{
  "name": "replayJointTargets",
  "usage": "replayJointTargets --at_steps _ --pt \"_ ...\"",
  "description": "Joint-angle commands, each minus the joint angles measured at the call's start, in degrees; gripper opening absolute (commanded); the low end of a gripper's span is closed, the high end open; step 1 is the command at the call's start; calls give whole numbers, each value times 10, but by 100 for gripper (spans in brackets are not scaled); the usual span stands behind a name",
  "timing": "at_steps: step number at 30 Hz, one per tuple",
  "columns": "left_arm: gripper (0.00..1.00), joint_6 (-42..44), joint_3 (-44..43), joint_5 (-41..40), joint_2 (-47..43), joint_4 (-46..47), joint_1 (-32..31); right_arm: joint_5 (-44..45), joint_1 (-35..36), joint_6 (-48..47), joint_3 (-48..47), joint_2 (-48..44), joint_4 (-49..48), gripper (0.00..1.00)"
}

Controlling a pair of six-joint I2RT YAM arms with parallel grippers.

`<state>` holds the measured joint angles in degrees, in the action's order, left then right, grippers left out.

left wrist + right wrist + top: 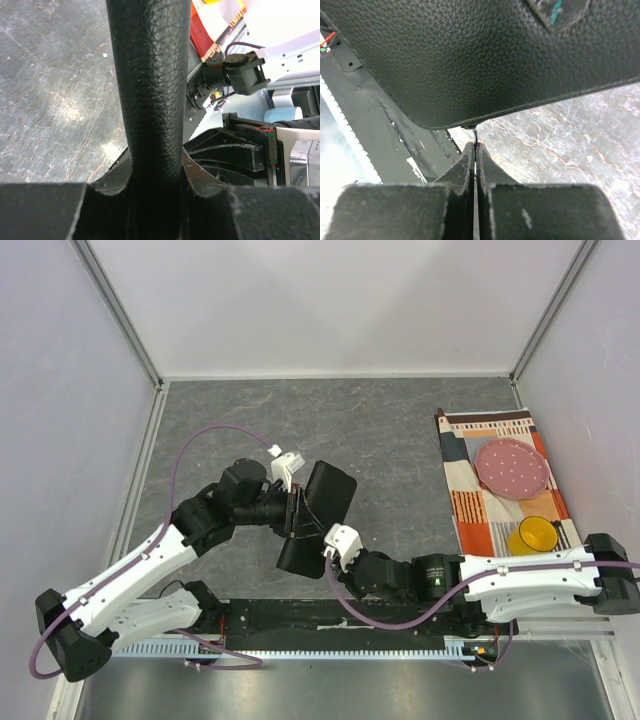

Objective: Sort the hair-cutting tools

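My left gripper brings the hanging pouch down and releases it next. Bare grey table lies below my left gripper and to its right in the top view.
The hair-cutting tools are out of view in every frame. A black leather-like pouch (322, 502) hangs above the table, held up edge-on by my left gripper (292, 504). In the left wrist view the pouch (150, 75) rises as a thick folded band out of my left gripper (155, 197), which is shut on it. My right gripper (327, 552) sits at the pouch's lower near corner. In the right wrist view the pouch (470, 50) fills the top. A thin dark strand (475, 135) drops from its edge into my right gripper (475, 150), whose jaws are pressed together.
A patterned cloth (470, 500) lies at the right with a pink dotted plate (511, 468) and a yellow cup (538, 536) on it. A black rail (330, 618) runs along the near edge. White walls enclose the grey table (380, 430).
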<state>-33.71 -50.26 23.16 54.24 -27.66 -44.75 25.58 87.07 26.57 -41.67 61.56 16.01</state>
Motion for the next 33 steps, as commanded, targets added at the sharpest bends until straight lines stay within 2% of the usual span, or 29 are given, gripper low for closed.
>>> replayJointTargets --at_steps 1,6,14,18,22,25,33 --pt "2 46 -16 109 -14 0 0 74 -3 -59 -38 17 136 0" --pt "2 46 17 137 -27 5 -1 158 -16 -97 -83 50 153 0" --pt "2 32 74 162 -65 31 -1 169 -88 -145 -122 49 146 0" --pt "2 25 97 187 -78 51 0 160 -153 -172 -136 37 146 0" --pt "2 22 117 211 -83 65 0 150 -189 -221 -156 42 146 0" --pt "2 28 130 228 -79 70 0 141 -202 -261 -171 52 146 0" --pt "2 37 163 282 -63 93 0 68 -214 -443 -197 70 145 0"
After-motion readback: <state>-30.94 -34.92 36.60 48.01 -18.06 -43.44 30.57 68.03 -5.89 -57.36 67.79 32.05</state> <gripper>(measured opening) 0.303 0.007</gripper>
